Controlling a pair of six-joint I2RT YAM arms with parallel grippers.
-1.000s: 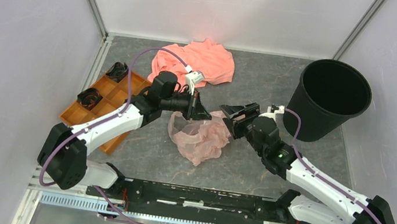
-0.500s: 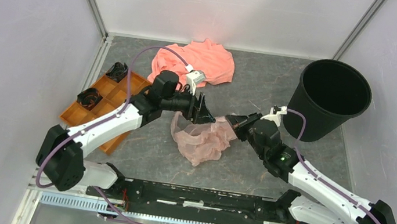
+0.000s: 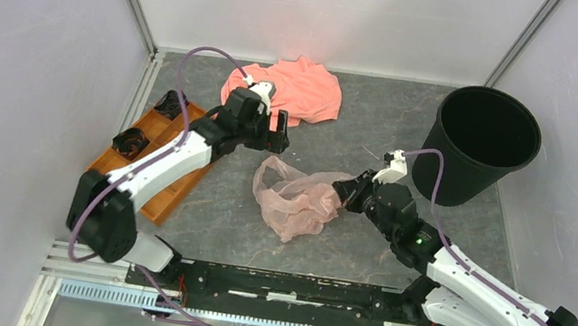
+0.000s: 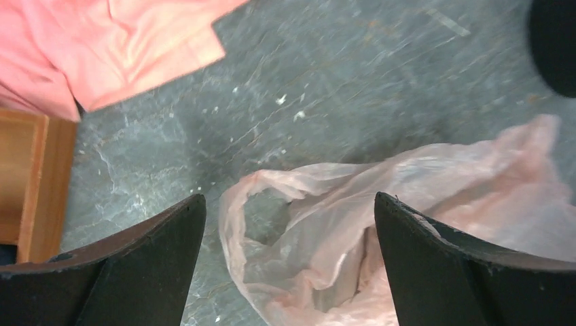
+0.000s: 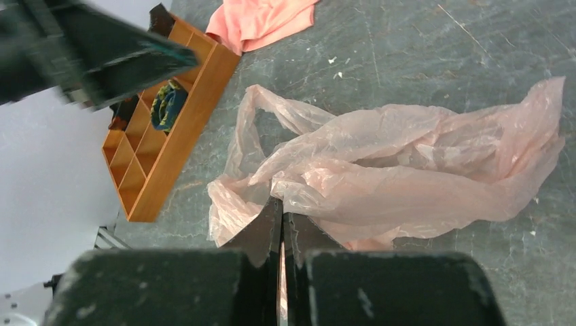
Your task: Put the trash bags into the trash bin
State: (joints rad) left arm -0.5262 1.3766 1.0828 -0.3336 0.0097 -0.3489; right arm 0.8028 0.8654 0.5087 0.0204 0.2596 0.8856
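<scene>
My left gripper will next go down onto the bag's far looped corner (image 3: 272, 161) (image 4: 253, 182) and close there. That fold lies loose while my right gripper is holding the opposite edge.
The pale pink, wrinkled trash bag (image 3: 297, 200) lies crumpled on the grey table between the two arms. My right gripper (image 3: 342, 194) is shut on the bag's right-hand edge; in the right wrist view a strip of pink film is pinched between the closed fingers of the right gripper (image 5: 282, 204), with the rest of the bag (image 5: 407, 163) spread beyond them. My left gripper (image 3: 280, 132) hangs open above and behind the bag's left end, holding nothing. Through the left gripper (image 4: 289, 197) the bag (image 4: 421, 176) lies loose below. The black trash bin (image 3: 471, 178) stands upright at the back right.
A salmon-orange cloth (image 3: 292, 87) lies bunched at the back centre. An orange compartment tray (image 3: 154, 157) with small dark items sits along the left wall, under the left arm. White walls close in the table on three sides.
The left gripper opened, let go of the bag and drew back toward the cloth. The right gripper shut on the bag's right edge and shifted slightly right.
</scene>
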